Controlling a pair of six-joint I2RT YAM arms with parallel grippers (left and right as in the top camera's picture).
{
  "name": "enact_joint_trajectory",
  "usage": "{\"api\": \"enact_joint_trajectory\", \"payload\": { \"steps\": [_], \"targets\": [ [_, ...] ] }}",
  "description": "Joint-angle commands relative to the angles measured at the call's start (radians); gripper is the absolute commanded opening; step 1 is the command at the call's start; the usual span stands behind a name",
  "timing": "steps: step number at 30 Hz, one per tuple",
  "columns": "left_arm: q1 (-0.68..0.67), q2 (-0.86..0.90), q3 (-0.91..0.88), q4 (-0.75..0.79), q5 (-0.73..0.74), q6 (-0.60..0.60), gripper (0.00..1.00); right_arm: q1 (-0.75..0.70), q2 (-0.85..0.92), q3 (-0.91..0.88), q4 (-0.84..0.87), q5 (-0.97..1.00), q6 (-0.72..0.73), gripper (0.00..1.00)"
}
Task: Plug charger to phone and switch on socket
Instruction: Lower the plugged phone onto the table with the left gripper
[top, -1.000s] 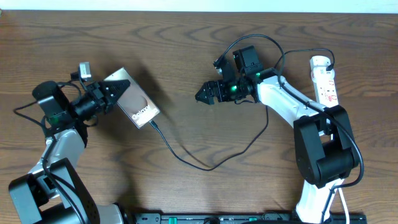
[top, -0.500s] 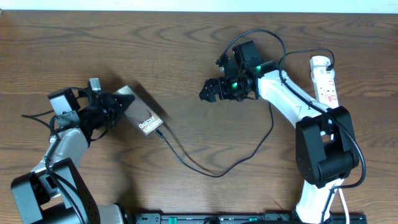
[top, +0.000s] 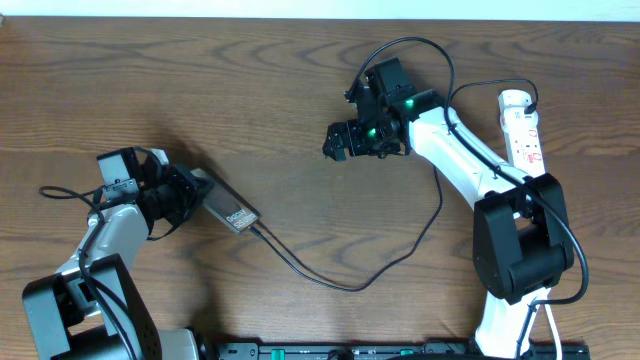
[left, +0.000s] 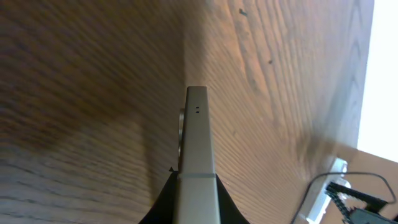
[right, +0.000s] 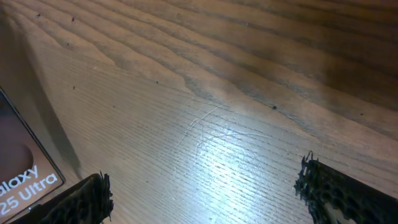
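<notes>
My left gripper must lower the phone (top: 228, 208) toward the empty wood below before releasing it, as the charger meets the phone's lettered end.
My left gripper (top: 190, 193) is shut on the phone (top: 228, 208), holding it tilted on edge at the table's left. In the left wrist view the phone (left: 198, 155) shows edge-on between the jaws. The charger, a thin black cable (top: 350, 286), meets the phone's lower right end (top: 254, 228) and curves right across the table. My right gripper (top: 340, 140) is open and empty above the table's middle; its wrist view (right: 205, 199) shows bare wood between the fingers and the phone's lettered end (right: 22, 174) at lower left. The white socket (top: 522, 125) lies at the far right.
The right arm (top: 460, 165) reaches across between the socket and the table's middle. The socket's white body also shows at the lower right of the left wrist view (left: 326, 193). A black rail (top: 380, 350) runs along the front edge.
My left gripper has carried the phone toward the front edge and turned it more on edge, and the cable followed. My right gripper has shifted slightly toward the back.
</notes>
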Motion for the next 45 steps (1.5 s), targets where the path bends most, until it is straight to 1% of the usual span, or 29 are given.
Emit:
{"api": "enact_joint_trajectory", "payload": {
  "steps": [1,13,21,22,27,28,29,32,34,38,39,41,45],
  "targets": [
    [-0.002,-0.012,-0.01,-0.028,-0.058,0.013,0.07,0.005,-0.003,0.022,-0.004,0.016,0.0,0.98],
    [-0.002,0.021,-0.06,-0.03,-0.058,0.012,0.07,0.005,-0.003,0.021,-0.004,0.016,0.0,0.98],
    [-0.002,0.021,-0.061,-0.069,-0.058,0.013,0.09,0.005,-0.003,0.021,-0.004,0.016,0.0,0.98],
    [-0.002,0.021,-0.061,-0.072,-0.058,0.013,0.12,0.005,-0.003,0.022,-0.004,0.016,0.0,0.98],
    [-0.002,0.021,-0.061,-0.086,-0.058,0.013,0.17,0.005,-0.003,0.021,-0.004,0.016,0.0,0.98],
    [-0.002,0.021,-0.061,-0.09,-0.058,0.013,0.23,0.005,-0.003,0.021,-0.004,0.016,0.0,0.98],
    [-0.002,0.021,-0.061,-0.096,-0.058,0.014,0.24,0.005,-0.003,0.021,-0.004,0.016,0.0,0.98],
    [-0.002,0.021,-0.061,-0.101,-0.058,0.014,0.25,0.005,-0.003,0.021,-0.004,0.015,0.0,0.98],
    [-0.002,0.021,-0.061,-0.104,-0.058,0.014,0.29,0.005,-0.003,0.021,-0.004,0.016,0.0,0.98],
    [-0.002,0.021,-0.061,-0.105,-0.058,0.014,0.3,0.005,-0.003,0.021,-0.004,0.016,0.0,0.98],
    [-0.002,0.021,-0.061,-0.107,-0.058,0.014,0.34,0.005,-0.003,0.021,-0.004,0.016,0.0,0.98],
    [-0.002,0.021,-0.061,-0.113,-0.058,0.014,0.37,0.005,-0.003,0.021,-0.004,0.015,0.0,0.98],
    [-0.002,0.021,-0.061,-0.122,-0.058,0.021,0.39,0.005,-0.003,0.021,-0.004,0.015,0.0,0.98]
  ]
}}
